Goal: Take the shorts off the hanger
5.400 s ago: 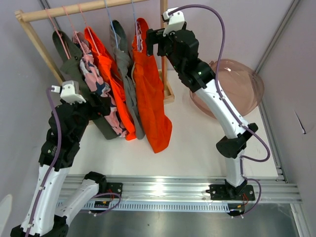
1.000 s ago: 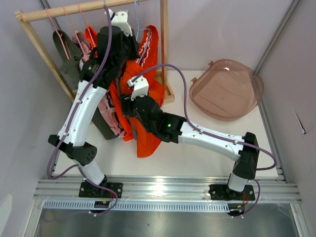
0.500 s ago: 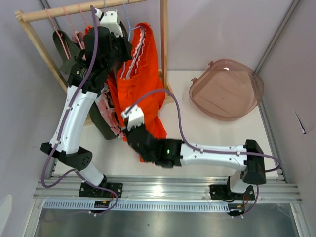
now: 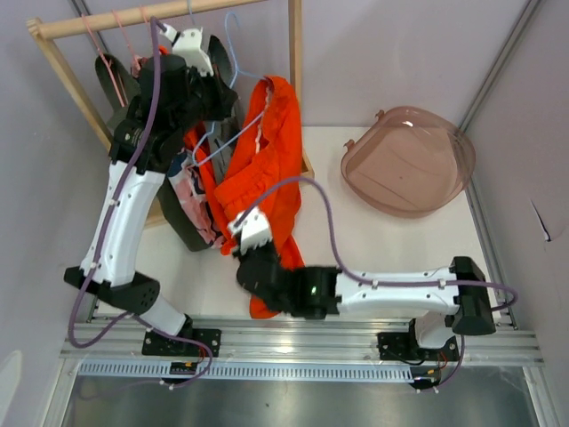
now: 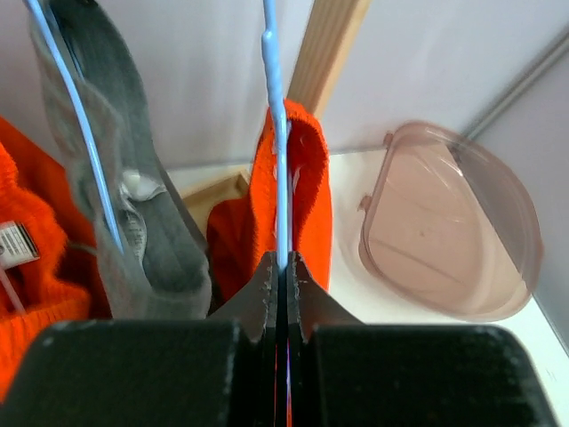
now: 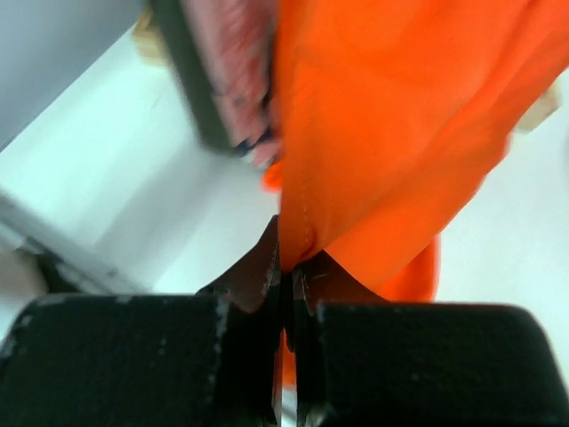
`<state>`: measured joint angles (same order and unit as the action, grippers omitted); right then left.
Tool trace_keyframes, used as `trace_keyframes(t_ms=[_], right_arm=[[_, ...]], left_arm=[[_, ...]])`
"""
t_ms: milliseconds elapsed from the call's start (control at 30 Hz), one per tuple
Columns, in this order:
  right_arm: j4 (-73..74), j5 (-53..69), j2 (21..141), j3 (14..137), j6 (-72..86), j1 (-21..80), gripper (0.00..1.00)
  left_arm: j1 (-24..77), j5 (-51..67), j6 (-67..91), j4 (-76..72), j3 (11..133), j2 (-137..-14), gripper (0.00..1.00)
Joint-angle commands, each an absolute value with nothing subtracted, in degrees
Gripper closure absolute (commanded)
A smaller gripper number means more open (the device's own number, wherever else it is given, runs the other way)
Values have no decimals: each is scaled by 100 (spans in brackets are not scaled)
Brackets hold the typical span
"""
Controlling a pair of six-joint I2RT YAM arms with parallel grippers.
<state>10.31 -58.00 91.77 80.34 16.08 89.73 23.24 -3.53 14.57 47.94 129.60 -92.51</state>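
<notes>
The orange shorts still hang on one hanger arm, so my right gripper should pull them off, up and outward, then lower them into the open pink basin.
A bright orange pair of shorts hangs stretched from a light blue wire hanger down toward the near edge. My left gripper is shut on the hanger's wire, just below the wooden rail. Low near the table's front, my right gripper is shut on the orange shorts' lower hem. Grey shorts, a second orange pair, a pink patterned pair and a dark olive pair hang to the left.
The wooden rack stands at the back left, with its right post beside the orange shorts. A translucent pink open basket lies on the table at the right. A metal rail runs along the near edge.
My right gripper has closed on the orange shorts' hem and dropped toward the near edge, pulling the fabric long. The left arm has moved up and right to the blue hanger.
</notes>
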Motion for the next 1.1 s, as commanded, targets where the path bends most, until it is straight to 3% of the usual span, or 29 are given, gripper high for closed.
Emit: trace_keyframes(t_ms=[0,100,200,333,433,533,833,867,933,967,1067], right_arm=[[62,-5705,8412,8339,468,7834,100],[-158,-4950,8183,9101,-182,6393,100],[-18,-4343,8279,9973,-571,4908,100],[1043,-3377,8744,11825,-124,3036,100],[1387,-2779,9113,12260,210,2015,100],[1389,-2252,9176,11972,570,1373,100],[141,-1346,9140,8518,870,976,100],[175,-1319,9306,8404,879,949,89],[411,-1301,9456,8253,922,923,37],[465,-1344,9492,8192,992,897,3],[449,-1415,9300,7780,1220,879,1]], left_arm=[[2434,130,1670,4150,11835,-8220,100],[2671,97,1635,4043,10858,-7393,100],[2804,27,1573,4183,10723,-6944,100],[2812,-193,1486,4332,10380,-6514,100],[2812,-281,1450,4351,10310,-6416,100],[2812,-343,1450,4307,10274,-6363,100],[2812,-588,1494,3867,10134,-6582,100],[2812,-615,1477,3850,10151,-6653,100],[2812,-668,1433,3797,10327,-6880,100],[2812,-711,1380,3788,10388,-6969,100],[2812,-895,1222,3788,10993,-7408,100]])
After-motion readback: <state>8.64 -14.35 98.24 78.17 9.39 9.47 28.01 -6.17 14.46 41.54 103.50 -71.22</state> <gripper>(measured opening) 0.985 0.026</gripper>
